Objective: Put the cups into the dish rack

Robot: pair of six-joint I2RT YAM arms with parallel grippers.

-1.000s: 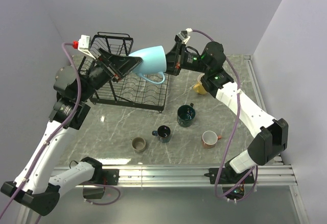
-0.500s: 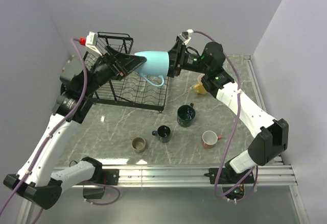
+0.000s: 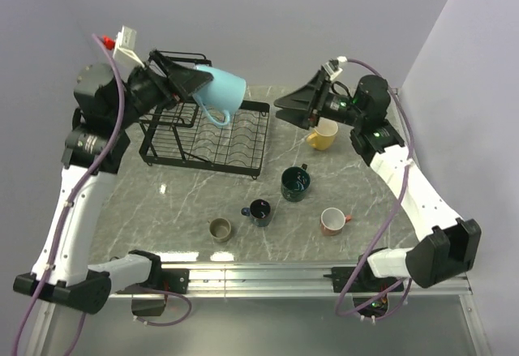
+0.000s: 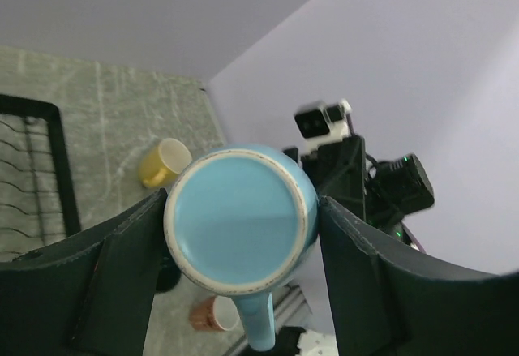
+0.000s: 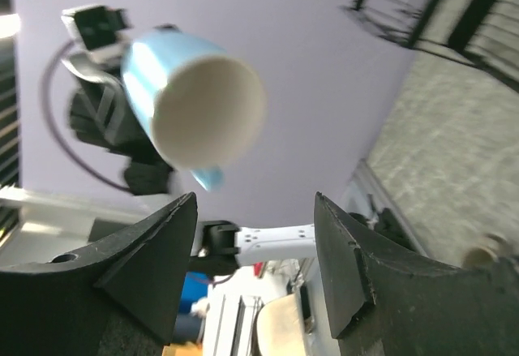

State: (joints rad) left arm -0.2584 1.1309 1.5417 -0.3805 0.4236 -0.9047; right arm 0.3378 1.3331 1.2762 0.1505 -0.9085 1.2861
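Note:
Next, the left gripper tips its cup opening down, as it faces sideways now. Then it lowers the cup onto the wires of the rack's upper level (image 3: 169, 113) below and releases it.
My left gripper (image 3: 197, 88) is shut on the base end of the light blue cup (image 3: 220, 93), holding it tilted in the air over the black wire dish rack (image 3: 265, 133). In the left wrist view the cup's base (image 4: 239, 218) fills the gap between both fingers, handle pointing down. My right gripper (image 3: 280, 106) stands open and empty to the cup's right, well apart from it. Its wrist view looks at the cup's mouth (image 5: 209, 111) between its spread fingers (image 5: 150, 263). The yellow cup (image 3: 323, 135) stands upright, right of the rack.
On the marble table in front of the rack stand the dark teal cup (image 3: 295, 183), the navy cup (image 3: 259, 211), the olive-brown cup (image 3: 220, 229) and the salmon-red cup (image 3: 331, 220). Walls close in at the back and on both sides.
The right gripper opened, let go of the light blue cup and drew back to the right. The left arm swung the cup left, over the rack.

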